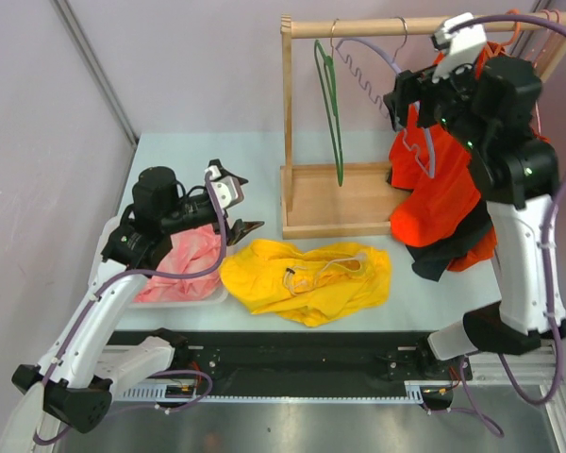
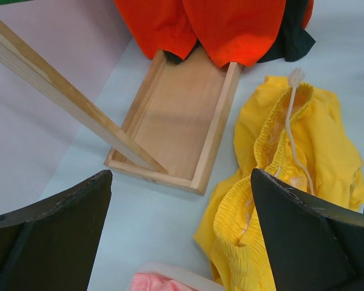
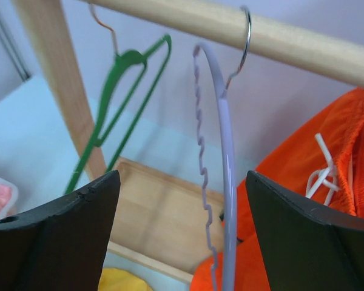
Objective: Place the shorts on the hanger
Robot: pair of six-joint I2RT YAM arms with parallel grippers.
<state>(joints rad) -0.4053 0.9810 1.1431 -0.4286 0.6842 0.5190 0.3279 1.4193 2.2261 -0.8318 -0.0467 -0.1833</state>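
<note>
The lilac hanger's near arm (image 1: 428,142) (image 3: 229,236) slopes below my right gripper and is still beyond the tips of its open fingers, so the gripper will next move down and close on that arm.
The yellow shorts (image 1: 307,274) lie crumpled on the table in front of the rack, their white drawstring (image 2: 291,121) showing in the left wrist view (image 2: 309,145). The lilac hanger (image 1: 360,80) hangs by its silver hook from the wooden rod (image 1: 377,26). My right gripper (image 1: 403,99) is raised at the rod, open, with the hanger still beyond the tips of its jaws and not touching them. My left gripper (image 1: 238,200) is open and empty above the table, just left of the shorts.
A dark green hanger (image 1: 335,104) hangs left of the lilac one. Orange-red shorts (image 1: 443,198) hang at the rack's right. The rack's wooden base tray (image 1: 335,203) sits behind the yellow shorts. A pink cloth (image 1: 184,260) lies in a white tray under the left arm.
</note>
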